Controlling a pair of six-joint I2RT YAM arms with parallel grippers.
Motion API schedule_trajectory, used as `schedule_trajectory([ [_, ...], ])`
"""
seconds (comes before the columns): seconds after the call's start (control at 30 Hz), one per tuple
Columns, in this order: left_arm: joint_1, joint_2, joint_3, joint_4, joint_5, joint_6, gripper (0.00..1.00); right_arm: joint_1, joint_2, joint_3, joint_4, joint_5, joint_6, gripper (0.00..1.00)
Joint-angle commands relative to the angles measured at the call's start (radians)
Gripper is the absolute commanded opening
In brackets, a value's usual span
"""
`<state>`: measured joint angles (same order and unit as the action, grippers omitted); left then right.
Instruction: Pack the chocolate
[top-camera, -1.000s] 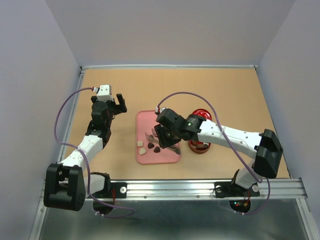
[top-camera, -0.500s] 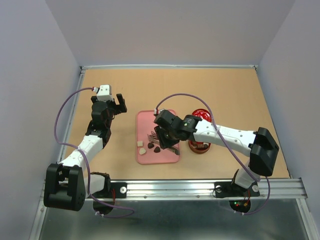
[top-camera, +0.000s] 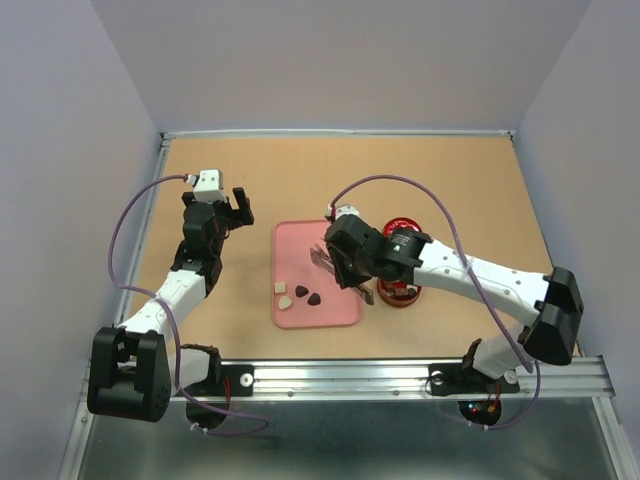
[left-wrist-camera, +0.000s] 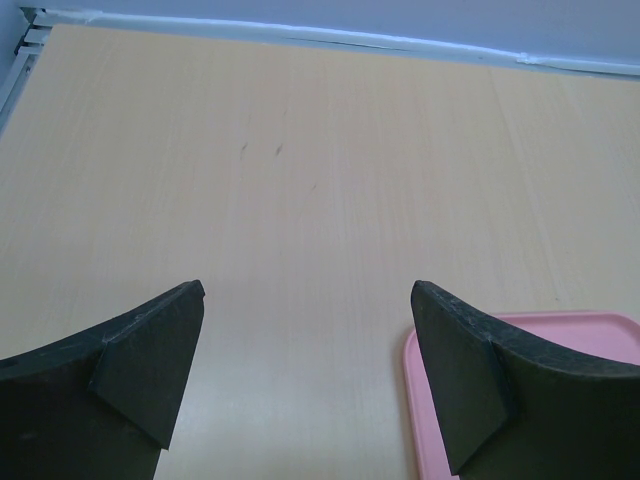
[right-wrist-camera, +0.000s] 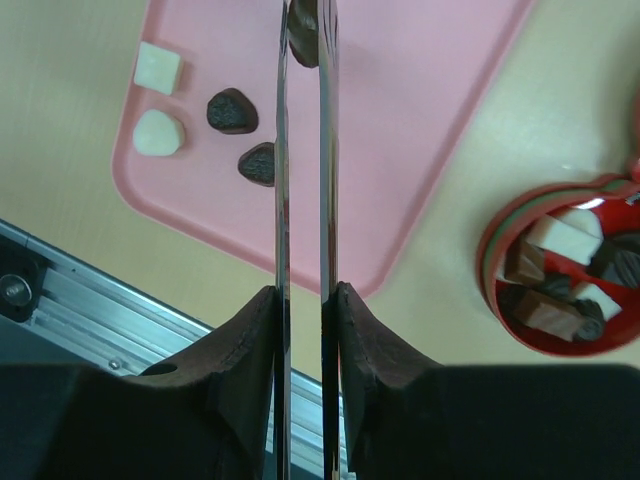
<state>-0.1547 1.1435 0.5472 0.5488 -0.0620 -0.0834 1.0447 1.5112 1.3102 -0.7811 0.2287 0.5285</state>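
The right gripper swings over the open tin next, lowers the tongs and releases, since the tin below and to its right in the top view already holds chocolates.
Several pieces of chocolate lie on the pink tray (top-camera: 335, 312): two cream-white ones (right-wrist-camera: 158, 100) and two dark ones (right-wrist-camera: 232, 110) near its left end. My right gripper (right-wrist-camera: 305, 290) is shut on metal tongs (right-wrist-camera: 281, 200), and the tongs' tips pinch a dark chocolate (right-wrist-camera: 303, 35) above the tray (right-wrist-camera: 420, 120). From above, that gripper (top-camera: 345, 265) sits over the tray's right half, beside the open red tin (top-camera: 400, 292). The tin (right-wrist-camera: 490, 260) holds several brown and white chocolates (right-wrist-camera: 560, 275). My left gripper (top-camera: 238, 205) stands open and empty over bare table, left of the tray (left-wrist-camera: 580, 328).
A red lid (top-camera: 406, 228) lies just behind the tin. The wooden table (top-camera: 400, 180) is walled at the back and sides, with a metal rail (top-camera: 420, 375) along the near edge.
My right gripper squeezed the tongs tighter and drew back toward the right, away from the tray's loose pieces and nearer the tin. The left arm stayed still.
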Motion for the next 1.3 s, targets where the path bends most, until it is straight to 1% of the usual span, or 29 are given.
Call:
schedule_trajectory([
  [0.0,0.006,-0.011,0.034,0.033,-0.006,0.004,0.96,-0.018,-0.113,0.018,-0.130,0.126,0.048,0.26],
  [0.1,0.006,-0.008,0.036,0.033,-0.006,0.004,0.96,-0.028,-0.166,-0.021,-0.202,0.170,0.108,0.26],
  [0.2,0.007,-0.005,0.037,0.033,-0.002,0.004,0.96,-0.038,-0.241,-0.074,-0.314,0.201,0.178,0.26],
  [0.23,0.007,-0.004,0.039,0.034,-0.002,0.002,0.96,-0.040,-0.276,-0.087,-0.334,0.207,0.195,0.26],
  [0.4,0.007,-0.002,0.039,0.033,0.004,-0.001,0.96,-0.048,-0.350,-0.144,-0.414,0.225,0.271,0.26],
  [0.73,0.007,-0.011,0.036,0.033,0.005,0.001,0.96,-0.061,-0.390,-0.172,-0.468,0.254,0.306,0.27],
  [1.1,0.007,-0.014,0.034,0.033,0.007,-0.003,0.96,-0.077,-0.390,-0.181,-0.466,0.274,0.295,0.27],
  [1.27,0.007,-0.013,0.034,0.033,0.007,-0.001,0.96,-0.100,-0.375,-0.184,-0.429,0.268,0.260,0.28],
])
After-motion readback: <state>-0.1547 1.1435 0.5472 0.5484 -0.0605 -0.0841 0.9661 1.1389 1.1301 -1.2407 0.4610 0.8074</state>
